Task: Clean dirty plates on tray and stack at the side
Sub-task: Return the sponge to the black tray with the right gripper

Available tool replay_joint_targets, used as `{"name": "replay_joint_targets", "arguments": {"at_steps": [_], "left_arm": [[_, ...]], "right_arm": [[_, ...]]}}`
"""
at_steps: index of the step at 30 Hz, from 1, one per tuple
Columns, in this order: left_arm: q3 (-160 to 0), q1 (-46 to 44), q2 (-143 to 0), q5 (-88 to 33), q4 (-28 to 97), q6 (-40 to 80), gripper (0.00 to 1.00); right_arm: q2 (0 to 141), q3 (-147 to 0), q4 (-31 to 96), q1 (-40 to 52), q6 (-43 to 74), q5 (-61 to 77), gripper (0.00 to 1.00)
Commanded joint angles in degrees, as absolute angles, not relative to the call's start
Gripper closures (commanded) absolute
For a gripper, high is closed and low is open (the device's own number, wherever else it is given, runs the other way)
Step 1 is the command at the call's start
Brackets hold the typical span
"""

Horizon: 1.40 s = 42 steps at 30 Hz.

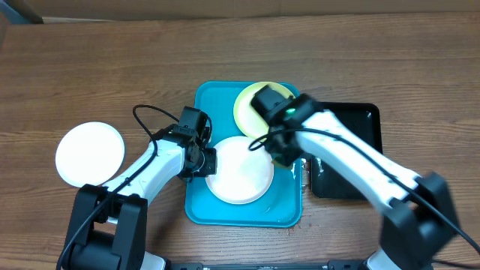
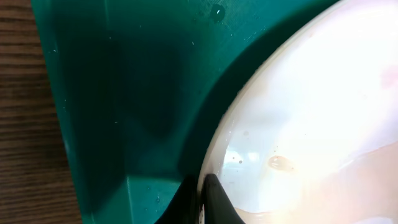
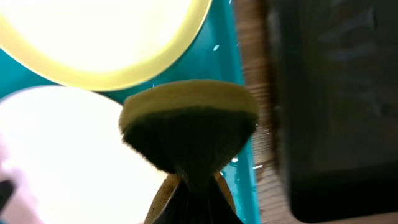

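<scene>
My right gripper is above the blue tray, and the black tray [image 3: 339,118] lies to the right in the overhead view, so the gripper should move right in that view and down to release the sponge [image 3: 186,134].
A turquoise tray [image 1: 202,97] holds a white plate [image 1: 240,171] at the front and a pale yellow-green plate [image 1: 246,105] at the back. A second white plate [image 1: 90,154] lies on the table at the left. My left gripper [image 1: 206,161] is shut on the left rim of the white plate in the tray [image 2: 311,112]; a small clear droplet [image 2: 278,163] shows on it. My right gripper [image 1: 281,154] is shut on a yellow-green sponge [image 3: 186,134], held over the tray's right side between the two plates. The yellow-green plate also shows in the right wrist view [image 3: 106,37].
A smaller black tray [image 1: 358,127] sits right of the turquoise tray, partly under my right arm. Bare wooden table lies all around. The turquoise tray's wall [image 2: 81,124] is close beside my left fingers.
</scene>
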State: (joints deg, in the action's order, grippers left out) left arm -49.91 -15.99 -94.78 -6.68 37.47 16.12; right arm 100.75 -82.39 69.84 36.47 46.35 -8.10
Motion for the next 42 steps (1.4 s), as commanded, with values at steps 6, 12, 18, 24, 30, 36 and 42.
{"name": "replay_joint_targets", "arguments": {"at_steps": [6,12,18,24,30,36,42], "left_arm": [[-48.4,-15.4,-97.1,-1.1,38.3,15.0,0.96],[-48.4,-15.4,-97.1,-1.8,38.3,15.0,0.96],[-48.4,-15.4,-97.1,-2.6,38.3,15.0,0.96],[-48.4,-15.4,-97.1,-2.6,38.3,15.0,0.96],[-48.5,-15.4,-97.1,-4.3,38.4,14.1,0.96],[-51.8,-15.4,-96.6,-4.4,44.0,13.2,0.96],[-63.4,-17.5,-95.8,-1.7,54.4,12.8,0.96]], "right_arm": [[94.2,-82.4,71.4,19.2,33.2,-2.3,0.96],[94.3,-70.5,62.1,8.0,27.0,5.3,0.95],[94.3,-56.5,48.1,6.1,27.0,5.7,0.93],[94.3,-46.9,36.9,6.1,27.3,4.6,0.48],[93.6,-49.2,43.4,6.0,27.4,4.6,0.85],[88.8,-55.9,51.0,6.0,26.3,4.6,0.76],[81.6,-60.6,55.7,6.0,25.0,4.6,0.34]]}}
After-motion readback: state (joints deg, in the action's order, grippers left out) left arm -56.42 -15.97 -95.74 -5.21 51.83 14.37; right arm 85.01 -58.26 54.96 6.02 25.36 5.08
